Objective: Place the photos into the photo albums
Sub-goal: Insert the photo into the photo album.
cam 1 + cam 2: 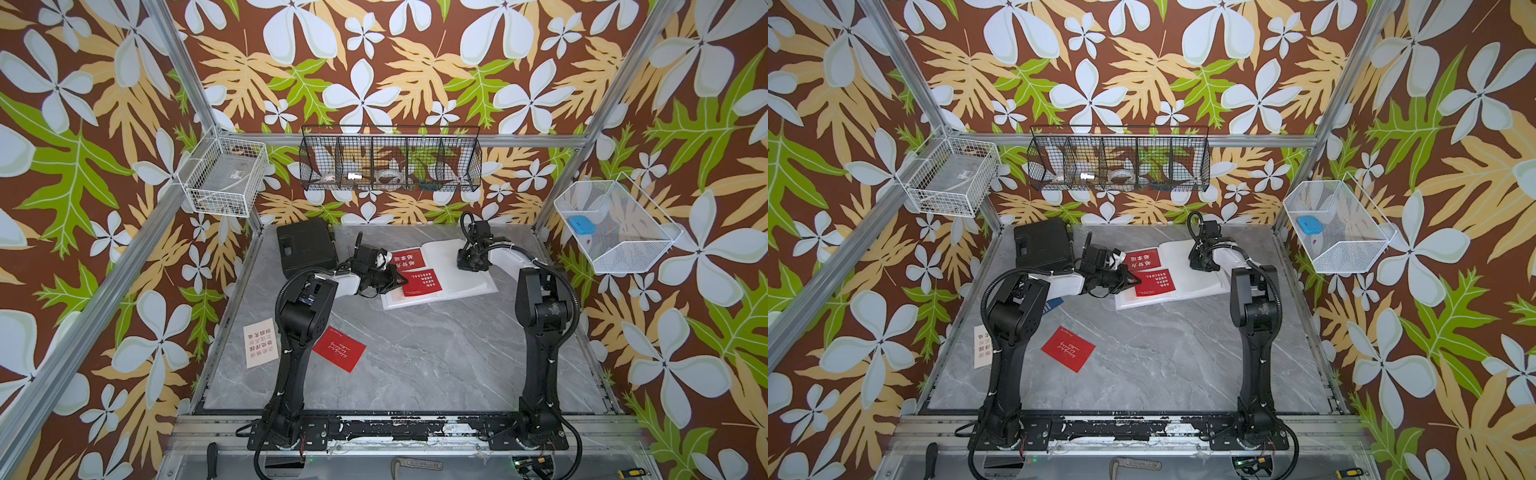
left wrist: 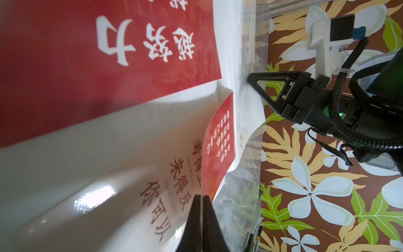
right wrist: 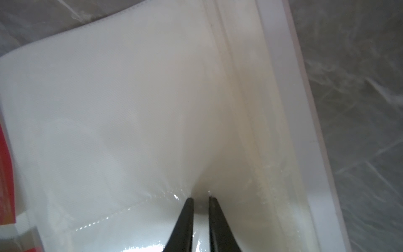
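Observation:
I will next push my left gripper toward the album's glossy page (image 1: 459, 280) (image 2: 249, 114) ahead of its fingers and release the second red photo's near edge, because that red photo hangs over the cream one.
The white photo album (image 1: 453, 284) lies open at the back of the table. One red photo (image 1: 409, 258) lies flat on its left page. My left gripper (image 1: 400, 279) is shut on the near edge of a second red photo (image 2: 220, 141), which curves up off the page. A cream photo (image 2: 170, 192) with red-brown characters lies right under it. My right gripper (image 1: 469, 268) points down on the right page, its tips (image 3: 201, 198) slightly apart and pressed on the glossy page (image 3: 130, 109), which creases toward them. On the table lie a cream photo (image 1: 259, 343), a red photo (image 1: 338, 347) and a navy photo (image 1: 1052, 305) half under the left arm.
A black plastic case (image 1: 307, 247) sits at the back left beside the album. Wire baskets hang on the walls: white (image 1: 224, 180), black (image 1: 390, 160) and white (image 1: 615, 226). Hand tools (image 1: 415, 463) lie on the front rail.

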Motion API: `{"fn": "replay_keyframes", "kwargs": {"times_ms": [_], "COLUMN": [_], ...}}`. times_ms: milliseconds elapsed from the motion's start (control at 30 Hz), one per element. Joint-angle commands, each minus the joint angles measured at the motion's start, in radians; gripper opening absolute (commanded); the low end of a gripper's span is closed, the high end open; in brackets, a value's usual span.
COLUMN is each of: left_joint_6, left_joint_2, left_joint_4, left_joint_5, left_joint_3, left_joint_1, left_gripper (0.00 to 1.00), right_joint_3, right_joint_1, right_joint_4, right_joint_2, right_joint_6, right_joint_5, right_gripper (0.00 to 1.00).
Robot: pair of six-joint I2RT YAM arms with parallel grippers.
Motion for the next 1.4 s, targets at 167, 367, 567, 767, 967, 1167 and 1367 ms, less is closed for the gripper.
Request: {"fn": "replay_keyframes", "kwargs": {"times_ms": [167,367,567,767,967,1167,1367], "left_joint_6": [-0.004,0.018,0.004,-0.023,-0.087,-0.121,-0.091], "left_joint_2": [0.01,0.0,0.015,0.033,0.04,0.052,0.051], "left_joint_4": [-0.028,-0.081,-0.081,-0.055,0.027,0.082,0.037], "left_joint_5": [0.014,0.015,0.013,-0.003,-0.036,-0.055,-0.091], "left_joint_3": [0.027,0.031,0.057,0.09,0.081,0.078,0.092], "left_joint_1": [-0.006,-0.008,-0.026,-0.038,-0.057,-0.071,-0.078], "left_gripper": [0.0,0.0,0.0,0.0,0.0,0.0,0.1], "right_joint_3": [-0.022,-0.03,-0.024,-0.032,-0.096,-0.143,-0.142], "right_joint_1": [-0.001,-0.001,-0.001,-0.004,-0.054,-0.125,-0.179], "right_joint_4": [-0.108,-0.105,-0.102,-0.092,-0.005,0.043,0.062], "right_joint_2": [0.015,0.011,0.015,-0.003,-0.07,-0.108,-0.085], "right_joint_6": [0.008,0.011,0.013,0.022,0.066,0.06,0.023], "right_joint_5": [-0.012,-0.014,-0.02,-0.037,-0.139,-0.177,-0.202], "right_gripper": [0.17,0.17,0.17,0.23,0.49,0.68,0.81]}}
